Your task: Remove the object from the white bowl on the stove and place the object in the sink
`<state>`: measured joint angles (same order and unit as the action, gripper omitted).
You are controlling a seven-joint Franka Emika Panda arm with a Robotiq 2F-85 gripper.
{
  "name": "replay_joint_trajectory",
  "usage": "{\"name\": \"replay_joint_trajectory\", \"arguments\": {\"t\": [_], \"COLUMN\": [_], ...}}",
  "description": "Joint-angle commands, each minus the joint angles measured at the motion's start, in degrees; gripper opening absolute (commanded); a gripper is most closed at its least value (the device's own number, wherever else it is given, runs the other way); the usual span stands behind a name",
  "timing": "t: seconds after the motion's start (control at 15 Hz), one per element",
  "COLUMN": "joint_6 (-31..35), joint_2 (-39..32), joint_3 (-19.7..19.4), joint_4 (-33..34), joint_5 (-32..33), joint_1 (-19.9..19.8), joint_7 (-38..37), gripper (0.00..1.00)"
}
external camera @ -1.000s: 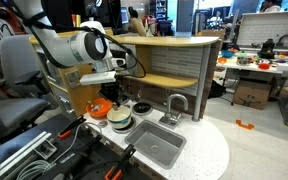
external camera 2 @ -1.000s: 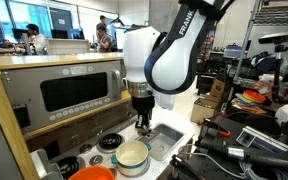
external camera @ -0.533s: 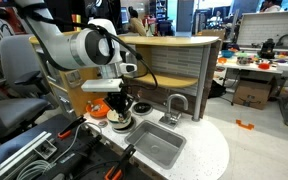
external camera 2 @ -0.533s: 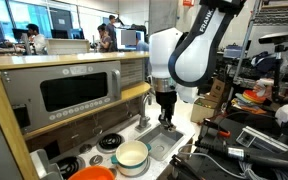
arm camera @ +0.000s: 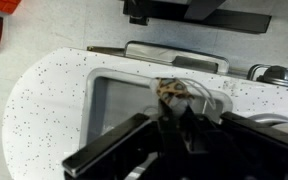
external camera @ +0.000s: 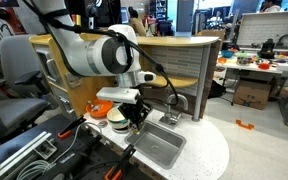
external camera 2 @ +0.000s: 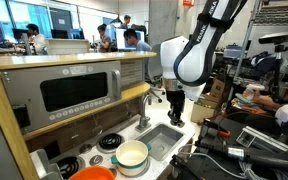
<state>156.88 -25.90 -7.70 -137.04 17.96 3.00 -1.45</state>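
The gripper carries the object down into the grey sink (external camera: pixel 156 148) next, toward the middle of its empty basin (arm camera: pixel 119 100).
My gripper (external camera: pixel 136 118) (external camera 2: pixel 176 118) hangs just above the grey sink (external camera: pixel 156 148) (external camera 2: pixel 160 140), beside the curved faucet (external camera: pixel 176 104). In the wrist view the jaws (arm camera: pixel 174 108) are shut on the tiny tan-yellowish object (arm camera: pixel 168 90), held over the sink basin (arm camera: pixel 119 100). The white bowl (external camera 2: pixel 132 155) stands on the white stove top (external camera 2: pixel 84 158), to the side of the sink and apart from the gripper. It is partly hidden behind the gripper in an exterior view (external camera: pixel 114 121). The object is small, but can be seen at the gripper's fingertips in an exterior view.
An orange bowl (external camera: pixel 101 107) (external camera 2: pixel 92 174) sits beside the white bowl. A black burner disc (external camera 2: pixel 110 141) lies behind it. The wooden cabinet with an oven window (external camera 2: pixel 74 92) backs the counter. Black cables and gear (external camera: pixel 74 150) crowd the counter's front edge.
My arm has swung from above the white bowl across to above the sink, jaws shut on the object the whole way. The bowls have not moved.
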Motion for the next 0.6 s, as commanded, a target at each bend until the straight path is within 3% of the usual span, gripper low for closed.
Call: {"name": "replay_joint_trajectory", "arguments": {"t": [0.0, 0.53], "joint_6": [0.1, 1.5], "joint_2": [-4.6, -13.8], "joint_3": [0.2, -2.0], "joint_4": [4.7, 12.8], "joint_5": [-1.7, -0.3], "joint_1": [-1.4, -1.0], "joint_7": [0.8, 0.5], "gripper": [0.03, 0.03]}}
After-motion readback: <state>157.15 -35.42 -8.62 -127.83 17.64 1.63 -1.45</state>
